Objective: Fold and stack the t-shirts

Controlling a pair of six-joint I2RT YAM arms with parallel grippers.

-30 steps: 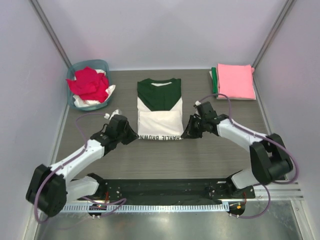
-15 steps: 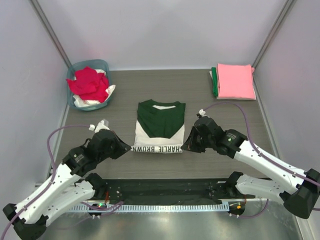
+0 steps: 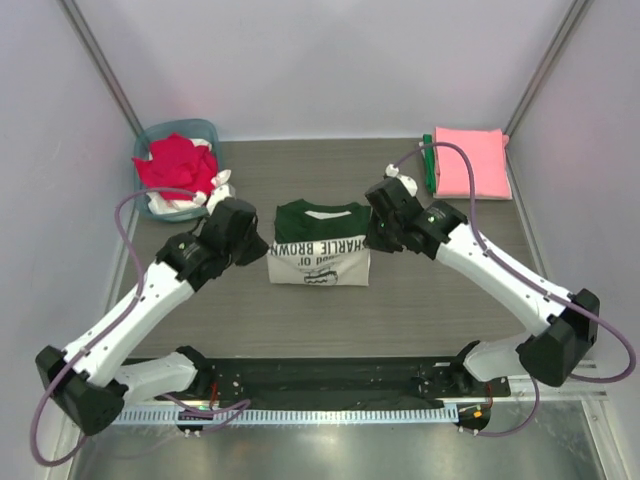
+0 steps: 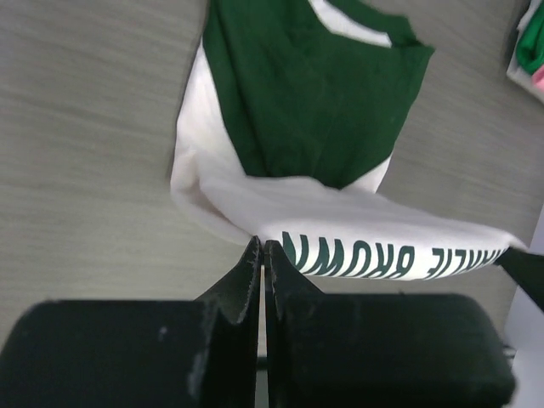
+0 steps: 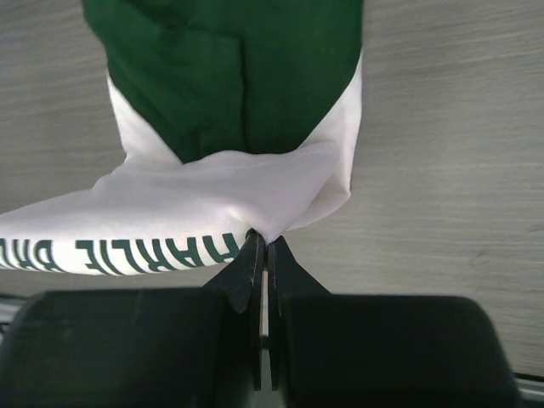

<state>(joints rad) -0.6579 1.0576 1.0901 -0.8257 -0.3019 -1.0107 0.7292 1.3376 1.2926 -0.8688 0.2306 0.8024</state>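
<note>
The hem corner goes outward over the dark green shoulder (image 3: 357,214) (image 5: 327,24) in my right gripper next. It then comes down and is released, since the shoulder lies outward and below, still uncovered.
The cream t-shirt with dark green shoulders and "Charlie Brown" print (image 3: 318,245) lies mid-table, its lower half lifted and carried up over the green part. My left gripper (image 3: 262,243) is shut on the hem's left corner (image 4: 262,241). My right gripper (image 3: 377,232) is shut on the hem's right corner (image 5: 263,234). Both hold the printed edge well above the rest of the cloth (image 4: 357,251). A folded pink t-shirt (image 3: 470,162) lies on a green one (image 3: 429,165) at the back right. Red (image 3: 176,168) and white (image 3: 185,203) shirts fill the basket.
The round teal basket (image 3: 150,135) stands at the back left corner. Side walls close in the table on the left and right. The folded stack sits close behind my right arm's cable. Bare grey table (image 3: 330,320) lies in front of the shirt.
Both grippers have carried the printed hem from the near edge up and away over the shirt, folding it in half. The print now reads upside down on top.
</note>
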